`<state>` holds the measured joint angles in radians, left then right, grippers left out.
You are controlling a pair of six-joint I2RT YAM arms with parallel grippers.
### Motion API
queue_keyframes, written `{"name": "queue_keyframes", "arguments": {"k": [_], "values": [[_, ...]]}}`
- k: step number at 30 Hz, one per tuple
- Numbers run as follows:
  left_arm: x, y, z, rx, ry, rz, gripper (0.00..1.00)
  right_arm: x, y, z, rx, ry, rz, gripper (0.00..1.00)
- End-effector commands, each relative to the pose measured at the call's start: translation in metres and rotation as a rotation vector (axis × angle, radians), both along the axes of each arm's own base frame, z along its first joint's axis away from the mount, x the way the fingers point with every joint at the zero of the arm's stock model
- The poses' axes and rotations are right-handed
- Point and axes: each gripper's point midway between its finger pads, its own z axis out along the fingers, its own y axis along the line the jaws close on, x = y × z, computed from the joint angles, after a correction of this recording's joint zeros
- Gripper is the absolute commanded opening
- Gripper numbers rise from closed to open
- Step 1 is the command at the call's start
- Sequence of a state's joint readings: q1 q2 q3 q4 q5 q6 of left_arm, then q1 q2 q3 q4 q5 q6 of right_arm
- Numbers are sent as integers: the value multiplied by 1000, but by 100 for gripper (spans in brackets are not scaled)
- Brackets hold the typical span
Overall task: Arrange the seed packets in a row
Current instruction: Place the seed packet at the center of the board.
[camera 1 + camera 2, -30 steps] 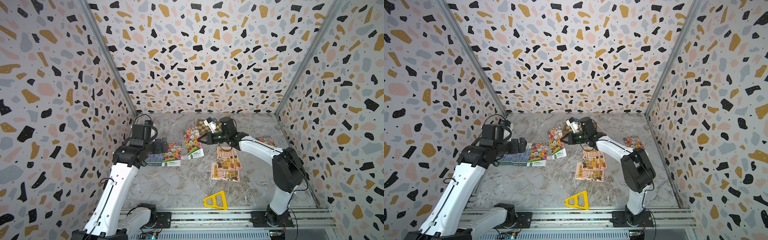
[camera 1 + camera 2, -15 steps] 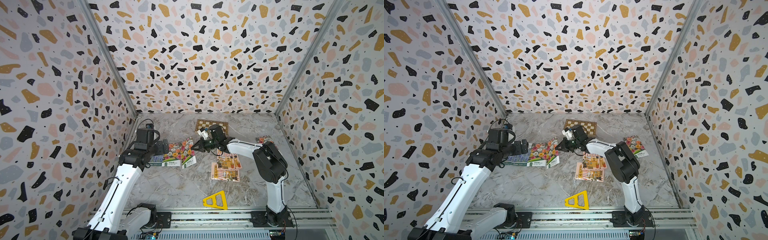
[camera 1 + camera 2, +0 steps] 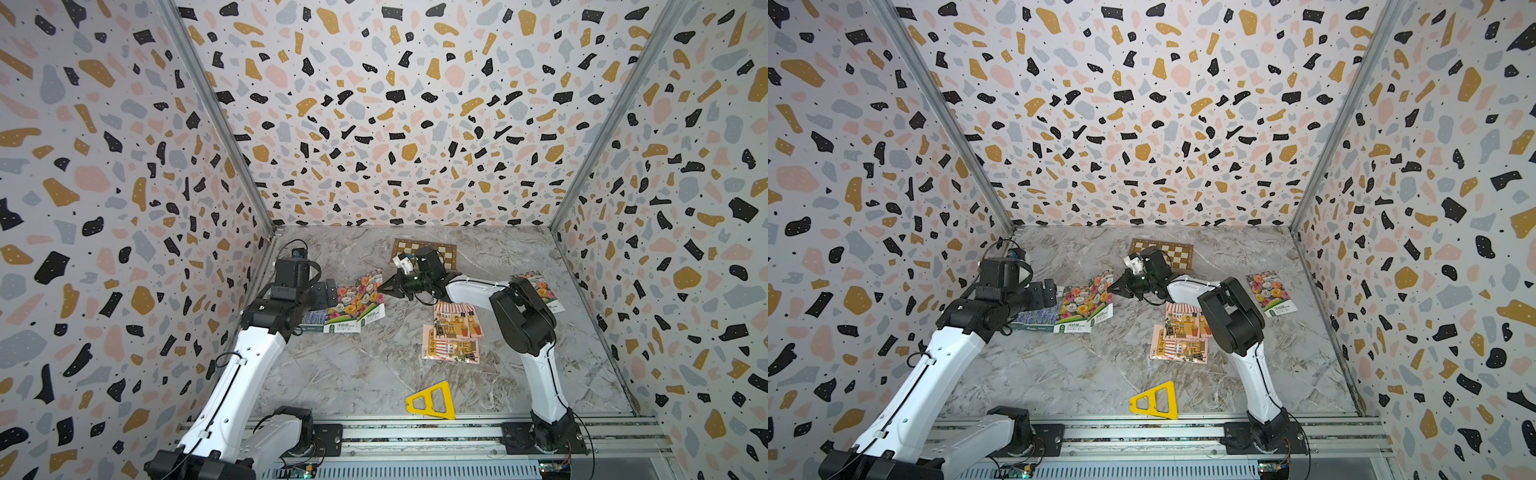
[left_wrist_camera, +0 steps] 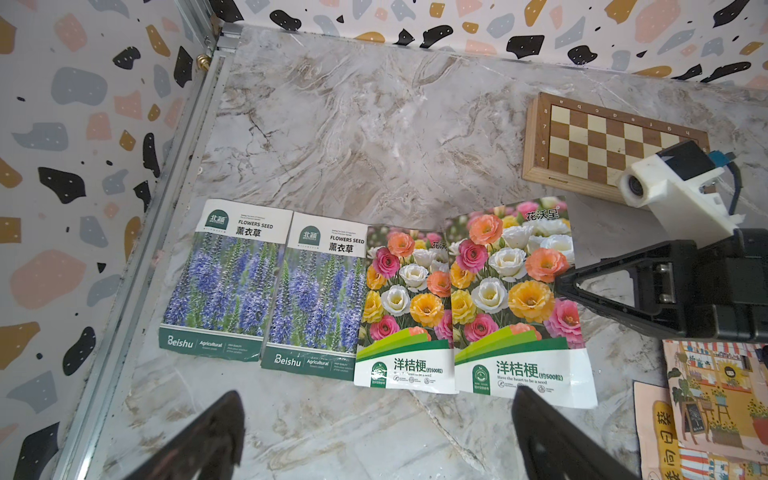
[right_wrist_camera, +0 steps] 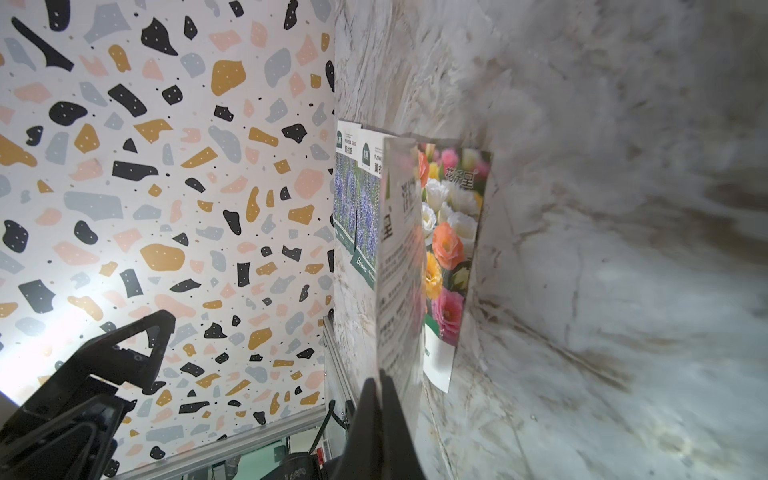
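Note:
The right gripper moves down next, lays the flower packet's raised held edge onto the bare floor [image 3: 389, 309] [image 5: 508, 344] beside the other flower packet and releases it.
Two purple lavender seed packets [image 4: 224, 278] [image 4: 320, 291] and a flower packet [image 4: 403, 307] lie side by side near the left wall. A second flower packet [image 4: 515, 291] overlaps that one's right edge. My right gripper [image 5: 380, 382] is shut on this packet's [image 5: 399, 249] right edge, low over the floor, as both top views show [image 3: 380, 288] [image 3: 1112, 286]. My left gripper [image 4: 378, 411] hangs open over the bare floor just in front of the row [image 3: 328, 291]. Pink shop packets [image 3: 451, 336] lie overlapped mid-floor. Another flower packet [image 3: 1273, 293] lies by the right wall.
A wooden chessboard [image 3: 444, 253] lies at the back behind my right gripper. A yellow plastic triangle [image 3: 432, 401] rests near the front rail. The left wall's metal rail [image 4: 166, 208] runs close beside the lavender packets.
My right gripper has carried the flower packet leftward from the floor's middle to the other flower packet's edge, uncovering the chessboard. The left arm has shifted slightly and stayed open.

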<state>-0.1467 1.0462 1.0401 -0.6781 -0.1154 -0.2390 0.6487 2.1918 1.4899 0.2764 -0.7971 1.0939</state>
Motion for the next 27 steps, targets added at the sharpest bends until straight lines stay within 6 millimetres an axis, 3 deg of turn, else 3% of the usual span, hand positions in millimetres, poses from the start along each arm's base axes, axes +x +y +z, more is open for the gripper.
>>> {"name": "queue_keyframes", "arguments": {"k": [1,17,27], "values": [[4,4,-2,19,-10,14,99,8,5,23,54,-32,-2,0],[5,4,-5,20,3,11,99,3,-6,-16,32,51,-10,0],[4,5,-5,24,6,14,99,3,-14,-37,-38,80,-38,15]]}}
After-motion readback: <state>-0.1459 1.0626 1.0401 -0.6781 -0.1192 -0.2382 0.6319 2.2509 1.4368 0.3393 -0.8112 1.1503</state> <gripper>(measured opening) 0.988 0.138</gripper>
